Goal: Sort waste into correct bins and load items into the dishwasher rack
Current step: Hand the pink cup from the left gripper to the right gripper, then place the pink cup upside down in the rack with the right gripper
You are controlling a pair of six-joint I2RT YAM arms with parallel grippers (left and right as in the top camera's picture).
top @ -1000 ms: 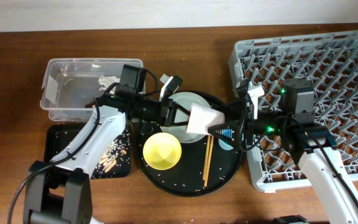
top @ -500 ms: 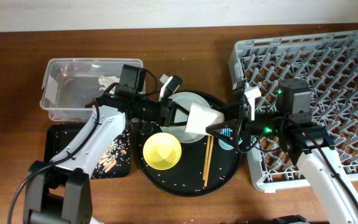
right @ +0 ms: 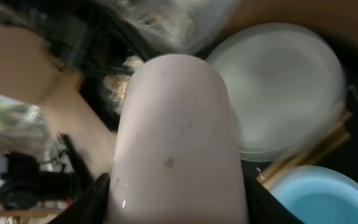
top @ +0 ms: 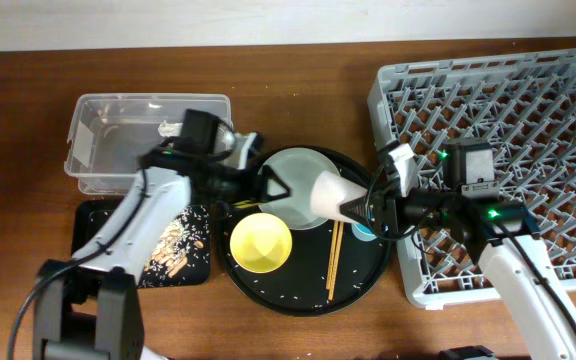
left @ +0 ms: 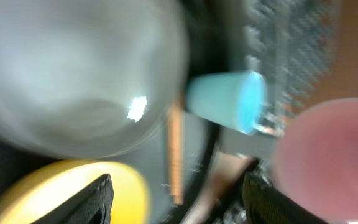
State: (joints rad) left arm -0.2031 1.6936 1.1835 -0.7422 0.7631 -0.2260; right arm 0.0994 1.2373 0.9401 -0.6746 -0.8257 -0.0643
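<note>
The rack's free near corner is to the right of my right gripper in the overhead view, away from the tray. I should carry the cup across, lower it and let go.
The pink cup [top: 328,193] hangs on its side over the round black tray, with my right gripper [top: 356,206] shut on its base end. In the right wrist view the cup [right: 176,137] fills the space between both fingers [right: 91,204]. My left gripper [top: 272,187] stands open just left of the cup, apart from it, with nothing between its fingers [left: 95,202]. Below lie the grey-green plate [top: 298,175], the yellow bowl [top: 260,243], the chopsticks [top: 334,255] and the blue cup [top: 365,230], which is partly hidden. The grey rack [top: 528,120] is at the right.
The clear tub [top: 98,150] at the back left holds a white tissue piece [top: 172,128]. In front of it the shallow black tray [top: 98,235] holds beige food scraps [top: 173,245]. White crumbs dot the round black tray [top: 303,295].
The left gripper opened, let go of the pink cup and drew back to the left. The right gripper closed on the cup and now holds it alone.
</note>
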